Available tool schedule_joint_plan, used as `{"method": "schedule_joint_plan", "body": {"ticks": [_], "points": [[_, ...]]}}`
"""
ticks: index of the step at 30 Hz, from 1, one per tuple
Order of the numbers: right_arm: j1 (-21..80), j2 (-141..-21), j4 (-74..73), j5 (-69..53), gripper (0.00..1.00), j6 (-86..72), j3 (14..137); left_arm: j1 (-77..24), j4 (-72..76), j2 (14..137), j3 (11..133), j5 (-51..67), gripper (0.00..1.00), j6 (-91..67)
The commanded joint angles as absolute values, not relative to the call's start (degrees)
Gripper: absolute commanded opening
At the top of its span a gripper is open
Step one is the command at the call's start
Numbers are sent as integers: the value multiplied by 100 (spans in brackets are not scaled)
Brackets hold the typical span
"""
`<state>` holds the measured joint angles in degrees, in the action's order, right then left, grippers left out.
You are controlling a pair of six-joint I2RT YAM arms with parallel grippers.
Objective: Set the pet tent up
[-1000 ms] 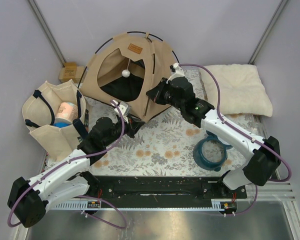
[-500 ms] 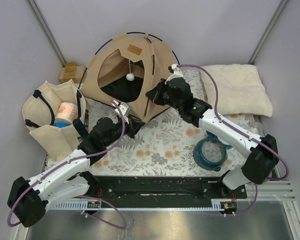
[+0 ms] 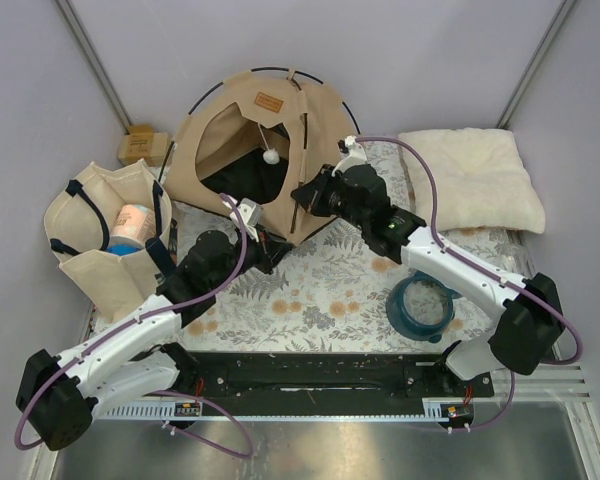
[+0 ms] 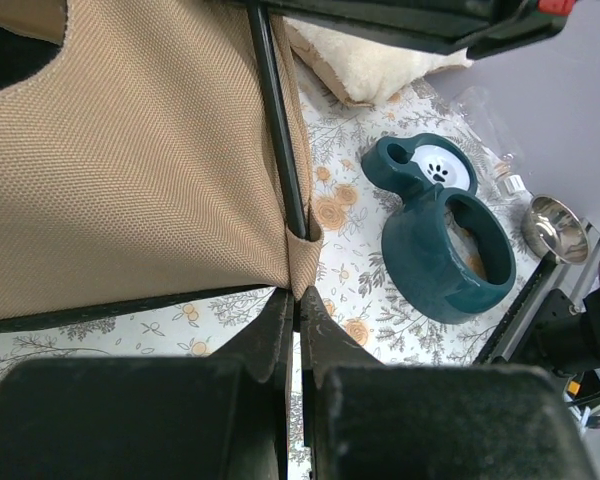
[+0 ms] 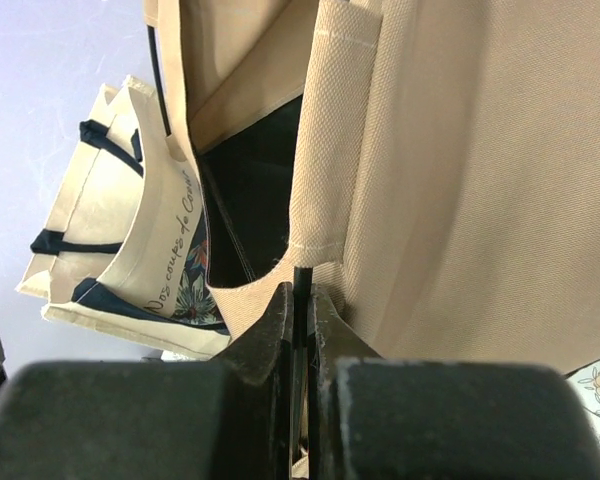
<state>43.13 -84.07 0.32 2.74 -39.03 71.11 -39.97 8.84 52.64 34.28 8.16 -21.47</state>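
Note:
The pole goes down and back toward the floral mat before the tent next. My right gripper then releases it, since that patch lies below my gripper and back.
The pet tent [image 3: 242, 140] stands at the back of the floral mat, tan canvas with black trim, a brown label patch [image 3: 269, 101] and a white pompom [image 3: 271, 157] hanging in its doorway. My left gripper [image 3: 272, 248] is at the tent's near front corner. In the left wrist view its jaws [image 4: 298, 296] are shut on the tip of that fabric corner, where a thin dark pole [image 4: 278, 140] runs into the pocket. My right gripper [image 3: 303, 195] is at the tent's right side. Its jaws [image 5: 301, 295] are shut on a thin dark pole [image 5: 301, 276] just below a canvas sleeve.
A beige tote bag [image 3: 105, 235] with dark straps stands at the left. A cream pillow [image 3: 475, 180] lies at the back right. A teal bowl [image 3: 422, 305] sits on the floral mat [image 3: 330, 285] near the right arm. A steel bowl [image 4: 557, 225] shows in the left wrist view.
The right gripper has moved a little down and toward the front with the pole. The tent has shifted, and its pompom has swung to the right. The left gripper has barely moved.

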Motion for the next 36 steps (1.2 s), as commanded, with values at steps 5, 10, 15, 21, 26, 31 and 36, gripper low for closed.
{"method": "schedule_joint_plan", "body": {"ticks": [5,10,15,21,26,31,36], "points": [[4324,-8051,651,96,0,-3463,6636,-4087,1248,5291,4017,993,0,-2610],[4324,-8033,387,667,0,-3200,6442,-4087,1178,5265,4113,976,0,-2602],[4333,-7989,413,660,0,-3103,6451,-4087,1335,5335,4148,1317,0,-2663],[4351,-7928,914,-421,0,-2866,6293,-4069,1573,5344,4192,1696,12,-2637],[4359,-7752,800,-545,0,-2488,5784,-3999,1477,5142,4333,1670,40,-2523],[4351,-7340,537,-694,0,-1996,5230,-3745,1223,4931,4614,1442,60,-2347],[4359,-6970,37,-642,12,-1793,5106,-3604,441,4948,5097,582,72,-1821]]}}
